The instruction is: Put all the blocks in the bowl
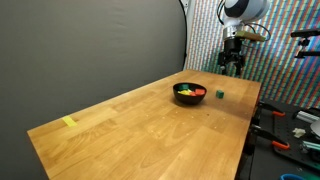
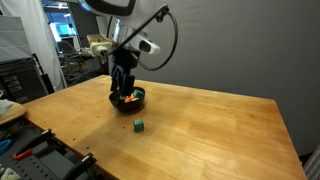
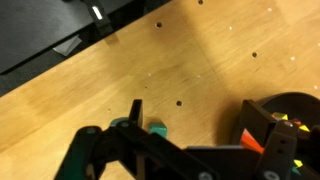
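Note:
My open gripper lowers toward the left in the wrist view onto the green block [image 3: 157, 130] next, since the block lies below, nearer one gripper finger than the other.
In both exterior views a black bowl [image 1: 188, 100] [image 2: 139, 105] stands on the wooden table with several red, orange and yellow blocks [image 1: 187, 91] [image 2: 128, 99] inside. One green block [image 1: 219, 95] [image 2: 139, 125] lies alone on the table beside the bowl. My gripper [image 1: 232, 64] [image 2: 123, 88] hangs open above the table near the bowl, with nothing between its fingers. In the wrist view the gripper [image 3: 195, 118] is wide open; the green block [image 3: 157, 129] lies just inside the left finger [image 3: 135, 110], and the bowl [image 3: 296, 99] shows at the right with orange and yellow blocks [image 3: 254, 140].
A flat pale-yellow strip [image 1: 68, 122] lies near the table's far corner. Tools and clutter sit on a bench [image 1: 295, 125] past one table edge, and a tool rack [image 2: 40, 150] stands off another. The table edge [image 3: 70, 62] runs near the top in the wrist view.

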### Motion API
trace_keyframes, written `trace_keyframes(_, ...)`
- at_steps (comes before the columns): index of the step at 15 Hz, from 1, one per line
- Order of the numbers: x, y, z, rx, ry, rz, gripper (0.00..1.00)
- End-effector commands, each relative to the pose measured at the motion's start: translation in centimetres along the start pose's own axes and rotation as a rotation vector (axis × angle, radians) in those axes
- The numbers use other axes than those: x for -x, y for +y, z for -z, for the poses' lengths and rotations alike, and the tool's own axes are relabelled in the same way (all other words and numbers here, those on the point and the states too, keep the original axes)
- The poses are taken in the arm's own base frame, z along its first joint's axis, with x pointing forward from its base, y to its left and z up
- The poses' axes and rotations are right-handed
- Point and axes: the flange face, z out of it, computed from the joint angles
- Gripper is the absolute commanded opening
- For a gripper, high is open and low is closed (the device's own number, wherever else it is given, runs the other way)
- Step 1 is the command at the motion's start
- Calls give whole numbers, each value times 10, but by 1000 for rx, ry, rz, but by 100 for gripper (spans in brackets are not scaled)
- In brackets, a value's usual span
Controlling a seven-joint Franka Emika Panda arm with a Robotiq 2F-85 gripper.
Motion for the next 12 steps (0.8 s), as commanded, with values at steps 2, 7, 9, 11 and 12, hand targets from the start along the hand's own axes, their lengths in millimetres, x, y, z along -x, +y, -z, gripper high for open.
trace_keyframes(2,-18,15,-32,-100,169,-101,100)
trace_keyframes(7,-26,22,-37,-47,273,-112,100)
trace_keyframes(9,-29,22,-41,-37,268,-118,100)
trace_keyframes(11,-35,20,-52,-32,235,-120,100)
trace_keyframes(12,-39,19,-58,-31,214,-120,100)
